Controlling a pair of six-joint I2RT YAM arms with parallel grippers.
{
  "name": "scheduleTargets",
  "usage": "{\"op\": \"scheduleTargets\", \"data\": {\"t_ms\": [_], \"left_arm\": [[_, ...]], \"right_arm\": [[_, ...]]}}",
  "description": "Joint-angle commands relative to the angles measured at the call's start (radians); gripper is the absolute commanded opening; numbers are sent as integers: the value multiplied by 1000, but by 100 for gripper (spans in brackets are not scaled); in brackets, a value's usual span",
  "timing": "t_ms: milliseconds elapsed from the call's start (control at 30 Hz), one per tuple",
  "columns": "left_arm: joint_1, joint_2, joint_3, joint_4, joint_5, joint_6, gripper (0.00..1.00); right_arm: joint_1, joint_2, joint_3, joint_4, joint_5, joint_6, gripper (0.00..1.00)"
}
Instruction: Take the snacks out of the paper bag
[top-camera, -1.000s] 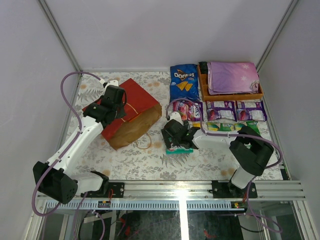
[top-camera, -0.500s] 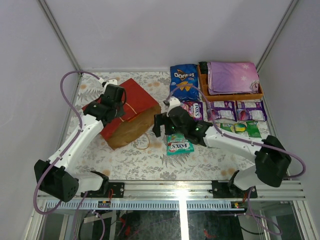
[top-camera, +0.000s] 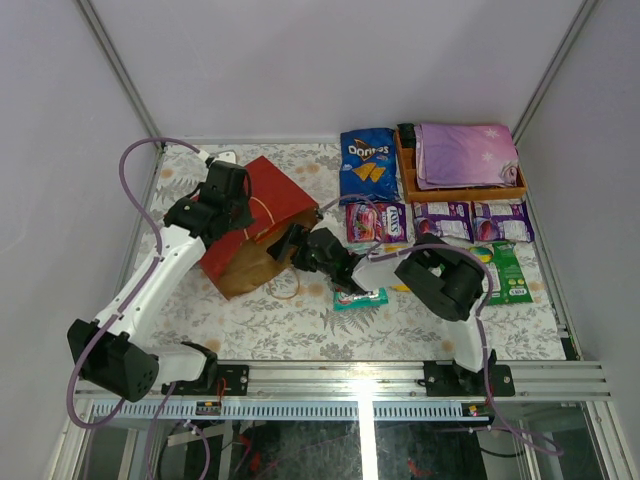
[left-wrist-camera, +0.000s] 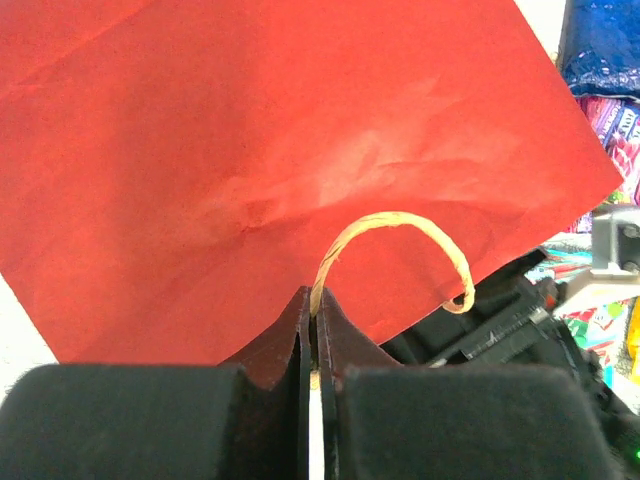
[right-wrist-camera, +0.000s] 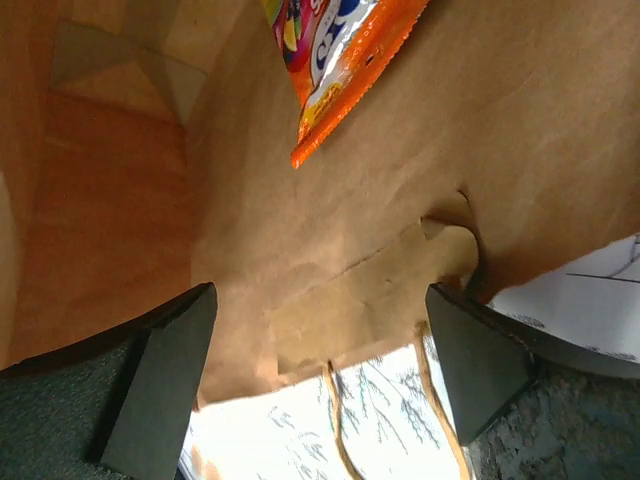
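Note:
The packet's slanting orange edge (right-wrist-camera: 343, 112) lies deeper in the bag than my right gripper, which next pushes farther through the bag's opening, fingers turning astride it.
The red paper bag (top-camera: 262, 212) lies on its side, its mouth facing right. My left gripper (left-wrist-camera: 313, 300) is shut on the bag's tan handle (left-wrist-camera: 392, 222) and holds it above the red paper (left-wrist-camera: 250, 150). My right gripper (right-wrist-camera: 318, 292) stands open at the bag's mouth (top-camera: 290, 245), with nothing between its fingers. It looks into the brown inside (right-wrist-camera: 400, 180), where an orange snack packet (right-wrist-camera: 340, 60) lies deeper in. Outside, a Fox's pack (top-camera: 360, 296) lies on the table beside the right arm. The blue Doritos bag (top-camera: 367, 165) lies at the back, with purple packs (top-camera: 441, 222) in front of it and a green pack (top-camera: 510, 272) nearer.
An orange wooden tray (top-camera: 408, 178) with a folded purple star-print cloth (top-camera: 465, 152) stands at the back right. The bag's lower handle (top-camera: 290, 290) trails on the floral tablecloth. White walls close in the left, back and right sides.
My right gripper left the Fox's pack on the table and moved left to the bag's mouth. The left gripper kept its hold on the handle.

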Motion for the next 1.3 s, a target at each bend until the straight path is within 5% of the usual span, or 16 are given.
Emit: {"op": "scheduleTargets", "data": {"t_ms": [0, 133, 700, 1133, 1267], "left_arm": [[6, 6, 17, -3, 50, -8, 0], [6, -6, -3, 13, 75, -2, 0], [6, -27, -27, 32, 122, -6, 0], [6, -30, -34, 27, 126, -12, 0], [6, -22, -32, 23, 101, -19, 0]], "right_arm": [[32, 58, 68, 196, 201, 210, 92], [45, 103, 101, 148, 343, 349, 90], [45, 282, 300, -39, 416, 637, 65], [26, 435, 501, -121, 483, 684, 46], [20, 441, 523, -77, 469, 611, 16]]}}
